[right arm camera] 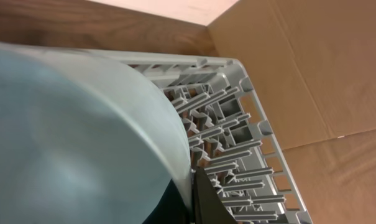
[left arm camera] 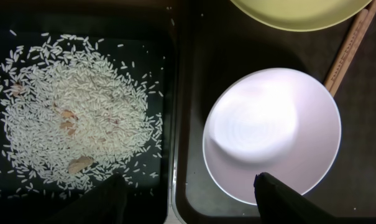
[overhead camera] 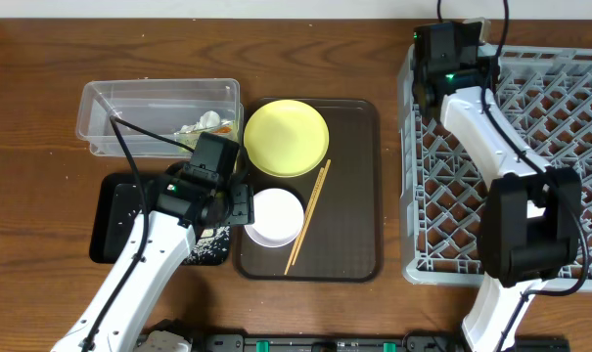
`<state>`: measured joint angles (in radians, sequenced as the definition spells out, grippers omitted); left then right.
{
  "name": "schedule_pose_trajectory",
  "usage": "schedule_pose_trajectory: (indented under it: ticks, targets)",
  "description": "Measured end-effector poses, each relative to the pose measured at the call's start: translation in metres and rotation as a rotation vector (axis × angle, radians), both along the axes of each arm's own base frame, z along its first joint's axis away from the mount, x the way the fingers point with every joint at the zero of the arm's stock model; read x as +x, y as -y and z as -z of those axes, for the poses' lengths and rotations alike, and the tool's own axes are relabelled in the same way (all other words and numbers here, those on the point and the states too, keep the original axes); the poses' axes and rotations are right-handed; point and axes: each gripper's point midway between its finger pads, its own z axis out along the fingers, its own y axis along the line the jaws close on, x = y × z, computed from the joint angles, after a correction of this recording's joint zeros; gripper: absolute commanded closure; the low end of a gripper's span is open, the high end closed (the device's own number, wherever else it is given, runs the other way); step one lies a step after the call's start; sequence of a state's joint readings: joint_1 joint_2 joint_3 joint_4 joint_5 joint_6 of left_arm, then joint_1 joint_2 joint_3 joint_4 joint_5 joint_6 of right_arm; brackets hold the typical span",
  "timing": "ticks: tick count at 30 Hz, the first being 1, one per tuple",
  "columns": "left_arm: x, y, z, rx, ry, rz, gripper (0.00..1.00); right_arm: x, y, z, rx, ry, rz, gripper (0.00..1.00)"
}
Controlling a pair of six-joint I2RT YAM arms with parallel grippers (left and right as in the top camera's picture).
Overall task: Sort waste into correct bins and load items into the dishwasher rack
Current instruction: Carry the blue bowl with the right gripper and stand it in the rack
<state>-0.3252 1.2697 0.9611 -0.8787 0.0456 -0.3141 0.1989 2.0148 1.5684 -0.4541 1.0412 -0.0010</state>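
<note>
My right gripper brings the bowl down and left in the overhead view to the rack edge facing the serving tray next, then releases it, because slots there stand empty.
My left gripper (overhead camera: 239, 203) (left arm camera: 191, 199) is open and holds nothing. It straddles the edge between the black tray (left arm camera: 144, 25) of loose rice (left arm camera: 76, 112) and the white bowl (left arm camera: 271, 130), with its right finger over the bowl's near rim. A yellow plate (overhead camera: 286, 137) and wooden chopsticks (overhead camera: 308, 213) lie close by. My right gripper (overhead camera: 442, 78) (right arm camera: 191, 186) is shut on the rim of the light blue bowl (right arm camera: 69, 137). It holds the bowl on edge over the far left corner of the grey dishwasher rack (right arm camera: 237, 124). The overhead view does not show that bowl.
The plate, white bowl and chopsticks rest on a dark brown serving tray (overhead camera: 354, 186). A clear tub (overhead camera: 129, 108) holding a crumpled white tissue (overhead camera: 205, 123) stands behind the black tray. Cardboard lies beyond the rack in the right wrist view.
</note>
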Motion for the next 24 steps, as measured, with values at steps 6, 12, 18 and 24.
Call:
schedule_pose_trajectory:
  ticks: [6,12,18,24]
  targets:
    - [0.000,0.000,0.000,0.000,0.000,0.000,0.31,-0.001,-0.027,0.002,-0.009,-0.022,-0.053,0.94]
    - [0.000,0.000,0.000,0.000,0.000,0.000,0.31,-0.018,-0.037,0.019,-0.003,-0.130,-0.070,0.91]
    - [0.000,0.000,0.000,0.000,0.001,0.000,0.31,-0.041,-0.044,0.047,0.127,-0.212,-0.048,0.76]
    - [-0.002,-0.001,0.000,0.003,-0.006,0.000,0.31,-0.053,-0.057,0.050,0.272,-0.222,-0.056,0.26]
